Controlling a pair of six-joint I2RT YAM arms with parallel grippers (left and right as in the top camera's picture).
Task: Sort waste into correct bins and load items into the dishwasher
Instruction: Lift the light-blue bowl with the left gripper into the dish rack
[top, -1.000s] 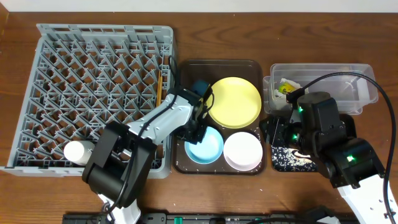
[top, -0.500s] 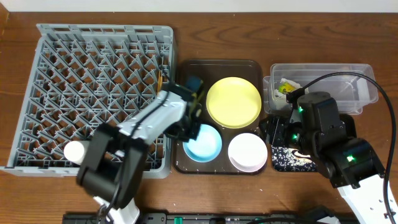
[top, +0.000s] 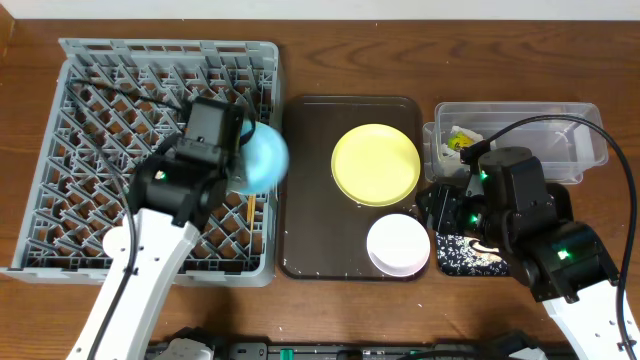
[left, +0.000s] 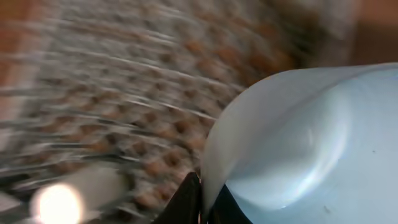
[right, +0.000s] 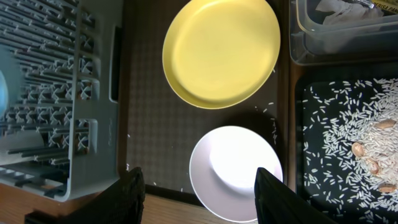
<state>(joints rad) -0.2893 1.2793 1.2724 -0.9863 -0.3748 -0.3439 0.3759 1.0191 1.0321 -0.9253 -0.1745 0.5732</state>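
My left gripper turns and tilts away from the brown tray (top: 310, 200) next, then lowers the light blue bowl (top: 264, 158) onto the dish rack's wires.
My left gripper (top: 243, 152) is shut on the rim of the light blue bowl (top: 264, 158) and holds it tilted above the right side of the grey dish rack (top: 100, 100). The left wrist view is blurred; there my fingers (left: 202, 200) pinch the bowl's rim (left: 298, 143). The yellow plate (top: 375, 165) and white bowl (top: 397, 243) sit on the brown serving tray (top: 310, 200). My right gripper (right: 205, 198) is open and empty above the white bowl (right: 239, 168), near the yellow plate (right: 221, 50). A chopstick (top: 250, 208) lies in the rack. The white cup is partly hidden at the rack's front left.
The clear tub (top: 560, 130) at the back right holds the wrapper (top: 462, 138) and white paper. The black tray (right: 348, 143) in front of it holds rice grains. A few grains lie loose on the brown tray (right: 146, 93). My right arm (top: 515, 205) covers part of the black tray.
My left gripper has lifted the blue bowl off the brown tray and carried it left and back, over the rack. The right arm has not moved.
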